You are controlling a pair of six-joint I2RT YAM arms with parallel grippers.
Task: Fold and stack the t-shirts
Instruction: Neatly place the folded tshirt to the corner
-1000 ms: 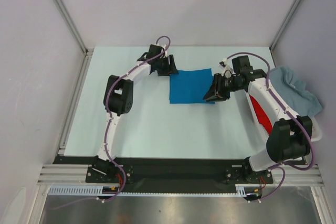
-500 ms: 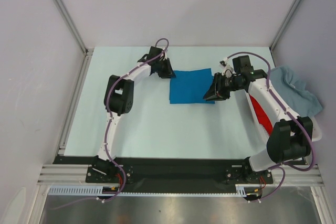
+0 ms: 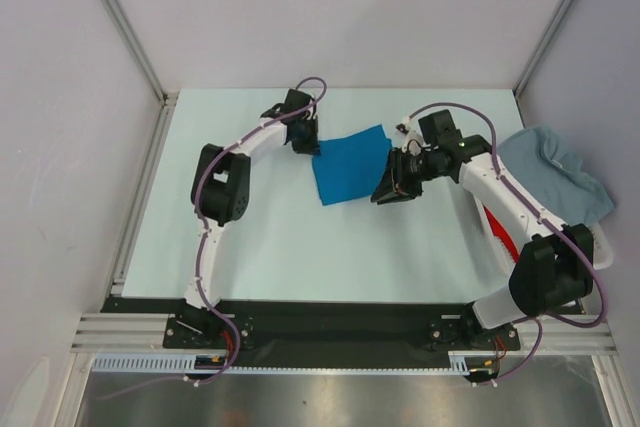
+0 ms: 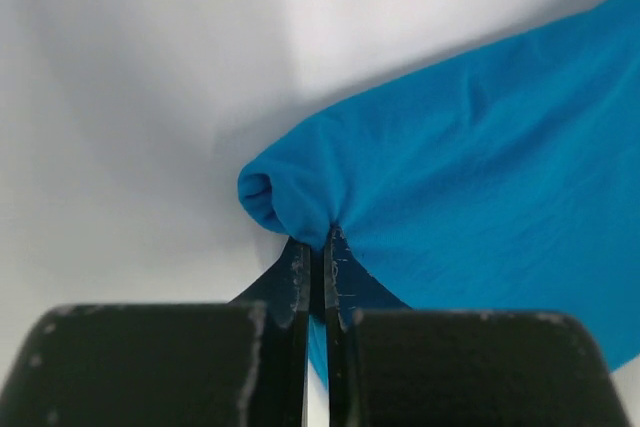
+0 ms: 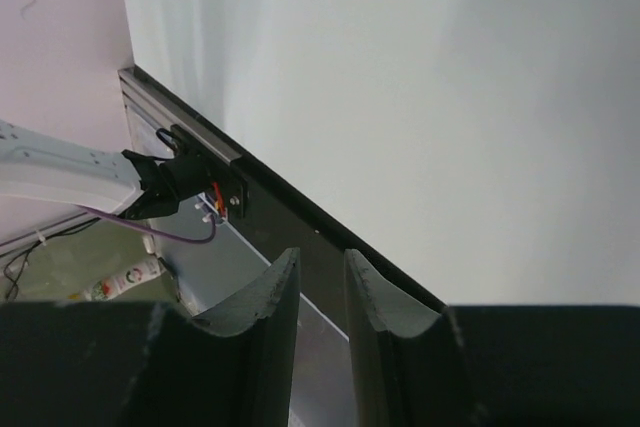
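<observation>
My left gripper drags the blue t-shirt outward and to the left in the top view next and releases it there, since the table's far corner is empty.
A bright blue t-shirt lies folded and skewed in the middle of the table. My left gripper is at its far left corner and is shut on a bunched fold of the bright blue t-shirt; the cloth pinches in between the tips of the left gripper. My right gripper sits at the shirt's right edge. In the right wrist view the right gripper has a narrow gap with nothing in it. A pale grey-blue t-shirt and a red t-shirt lie at the right.
The pale and red shirts rest in a white basket at the table's right edge, partly behind the right arm. Metal frame rails border the table on the left. The black base bar runs along the near edge.
The left gripper has closed on the blue shirt's far left corner. The shirt has turned and slid left, and the right gripper has moved left with its right edge.
</observation>
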